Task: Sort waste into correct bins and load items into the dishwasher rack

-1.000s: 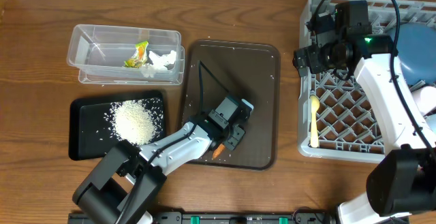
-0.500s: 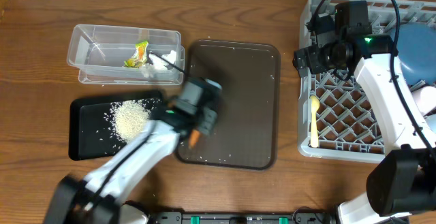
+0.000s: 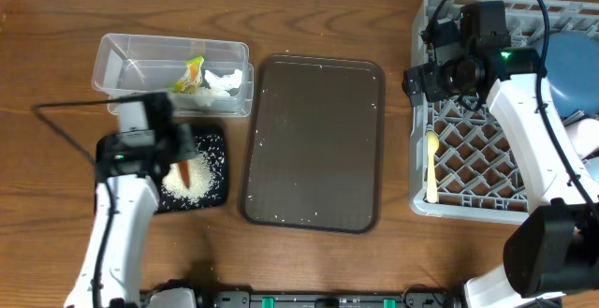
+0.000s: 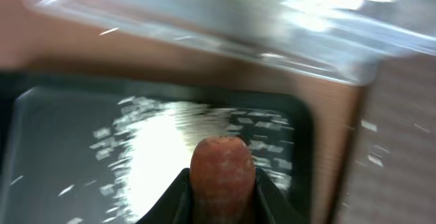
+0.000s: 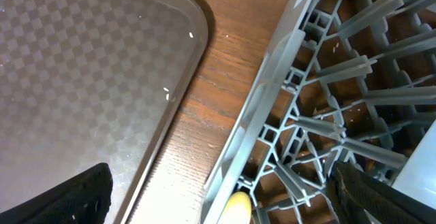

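Note:
I will next lower my left gripper toward the left in the overhead view and let go of the carrot (image 4: 221, 173), because the black tray's barer side (image 4: 58, 173) is below it that way.
My left gripper (image 3: 180, 165) is shut on the small orange carrot (image 4: 221, 173), holding it just above the heap of white rice (image 4: 157, 142) in the black tray (image 3: 213, 140). Behind the tray stands the clear tub (image 3: 131, 65) with the yellow-green wrapper (image 3: 194, 72) and white tissue (image 3: 223, 81) inside. My right gripper (image 3: 418, 83) hangs open over the left edge of the grey dishwasher rack (image 3: 468, 149), nothing between its fingers. The pale yellow spoon (image 3: 431, 163) lies in the rack, its tip (image 5: 230, 209) showing below. A dark-blue plate (image 3: 571, 65) stands in the rack's right side.
The dark brown serving tray (image 3: 314, 144) lies in the middle of the table with a few stray rice grains on it. A strip of bare wood (image 5: 204, 115) separates it from the rack. A white dish (image 3: 588, 139) shows at the rack's right edge.
My left arm has swung left off the brown serving tray, carrying the carrot over to the black tray with the rice. The right arm has not moved.

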